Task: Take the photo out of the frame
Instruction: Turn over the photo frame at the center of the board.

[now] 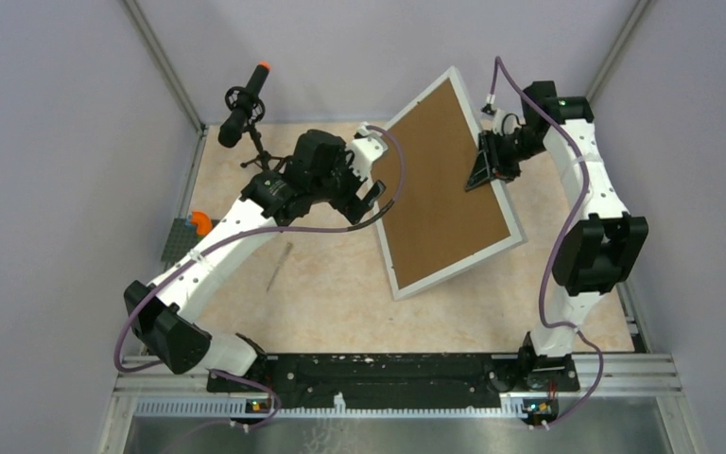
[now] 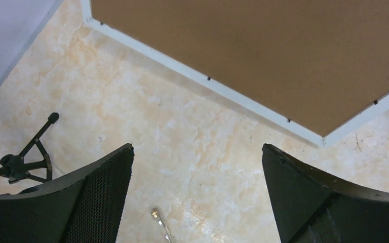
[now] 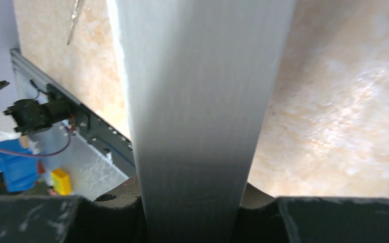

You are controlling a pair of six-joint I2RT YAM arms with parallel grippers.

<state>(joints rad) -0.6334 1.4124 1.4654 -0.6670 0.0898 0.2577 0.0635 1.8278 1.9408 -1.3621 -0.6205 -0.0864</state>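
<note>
Bare tabletop lies below my right gripper, to its left in the top view, so I will turn the gripper, pull it back and down and free the frame (image 1: 444,189).
The frame (image 1: 444,189) is lifted and tilted over the table, its brown back board toward the top camera and its white border around it. The photo is hidden on the far side. My right gripper (image 1: 485,168) is shut on the frame's right edge; in the right wrist view the white edge (image 3: 202,101) runs straight between the jaws of that gripper (image 3: 197,202). My left gripper (image 1: 371,197) hangs open just left of the frame, touching nothing. In the left wrist view its fingers stand wide apart (image 2: 197,149) over bare table, below the frame's corner (image 2: 263,50).
A black microphone with an orange tip on a small tripod (image 1: 243,109) stands at the back left, its legs (image 2: 25,157) near my left fingers. A thin clear rod (image 2: 161,225) lies on the marbled table. An orange piece on a dark plate (image 1: 198,223) sits at the left wall.
</note>
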